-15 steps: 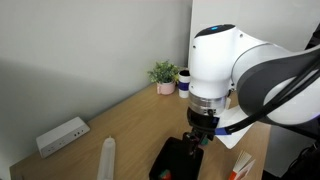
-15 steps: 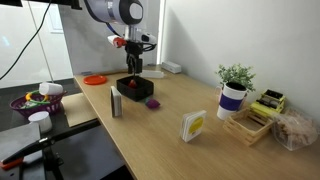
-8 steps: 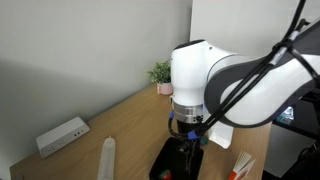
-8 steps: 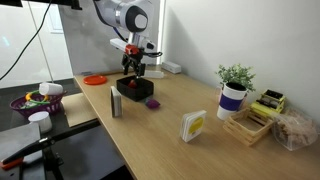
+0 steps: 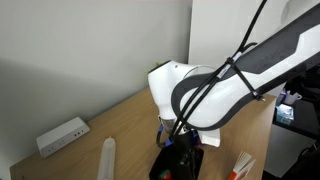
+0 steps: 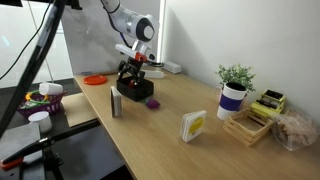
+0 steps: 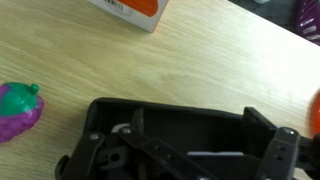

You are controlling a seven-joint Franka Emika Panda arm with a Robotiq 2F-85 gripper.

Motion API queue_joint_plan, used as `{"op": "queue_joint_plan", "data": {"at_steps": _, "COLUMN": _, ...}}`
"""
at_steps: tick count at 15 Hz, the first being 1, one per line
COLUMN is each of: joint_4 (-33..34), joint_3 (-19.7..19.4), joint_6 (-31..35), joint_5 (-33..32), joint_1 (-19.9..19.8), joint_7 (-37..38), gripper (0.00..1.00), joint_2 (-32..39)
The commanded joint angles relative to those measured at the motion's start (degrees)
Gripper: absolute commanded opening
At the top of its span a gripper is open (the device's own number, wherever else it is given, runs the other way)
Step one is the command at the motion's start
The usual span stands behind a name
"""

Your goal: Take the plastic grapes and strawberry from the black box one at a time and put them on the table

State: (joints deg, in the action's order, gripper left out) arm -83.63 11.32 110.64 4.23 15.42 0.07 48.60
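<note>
I need to move my gripper outward and down next so it can close on the strawberry, because that fruit is still in the black box.
The black box lies on the table, and my gripper hangs low right over it, jaws open with nothing between them. In the wrist view the box fills the lower half, and my gripper is still above it with fingers spread wide. The plastic grapes lie on the wood just beside the box; in the wrist view the grapes are far left. A red-orange patch at the wrist view's right edge is the orange plate. The arm hides part of the box.
A whitish plastic tube lies close beside the box. An orange plate and a white socket device lie further off. A small card, a potted plant and a wooden tray stand at the other end.
The arm has swung down and the gripper has dropped closer to the black box. The jaws stayed open. The grapes have not moved.
</note>
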Motion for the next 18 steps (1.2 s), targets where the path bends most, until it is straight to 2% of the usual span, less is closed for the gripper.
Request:
{"op": "queue_joint_plan", "data": {"at_steps": 1, "joint_4": 9.23, "joint_3": -0.39, "joint_6": -6.77, "joint_5": -1.68, "joint_1": 1.15, "joint_7": -1.6, "gripper": 1.0, "joint_2": 5.93}}
{"op": "queue_joint_plan", "data": {"at_steps": 4, "joint_4": 13.9, "joint_3": -0.54, "joint_6": -9.52, "joint_5": -2.9, "joint_1": 2.08, "joint_7": -1.93, "gripper": 1.0, "joint_2": 8.54}}
{"op": "queue_joint_plan", "data": {"at_steps": 8, "joint_4": 18.15, "joint_3": -0.41, "joint_6": -6.52, "joint_5": -3.94, "joint_1": 2.82, "joint_7": -3.71, "gripper": 1.0, "joint_2": 10.69}}
{"op": "queue_joint_plan", "data": {"at_steps": 13, "joint_4": 22.35, "joint_3": -0.37, "joint_6": -5.85, "joint_5": -4.35, "joint_1": 3.41, "joint_7": -5.69, "gripper": 1.0, "joint_2": 13.46}}
{"op": "queue_joint_plan", "data": {"at_steps": 15, "joint_4": 23.34, "joint_3": -0.26, "joint_6": -4.58, "joint_5": -4.13, "joint_1": 3.27, "joint_7": -6.43, "gripper": 1.0, "joint_2": 14.46}}
{"op": "queue_joint_plan", "data": {"at_steps": 18, "joint_4": 23.18, "joint_3": 0.39, "joint_6": 1.33, "joint_5": -3.42, "joint_1": 2.48, "joint_7": -7.54, "gripper": 1.0, "joint_2": 15.57}}
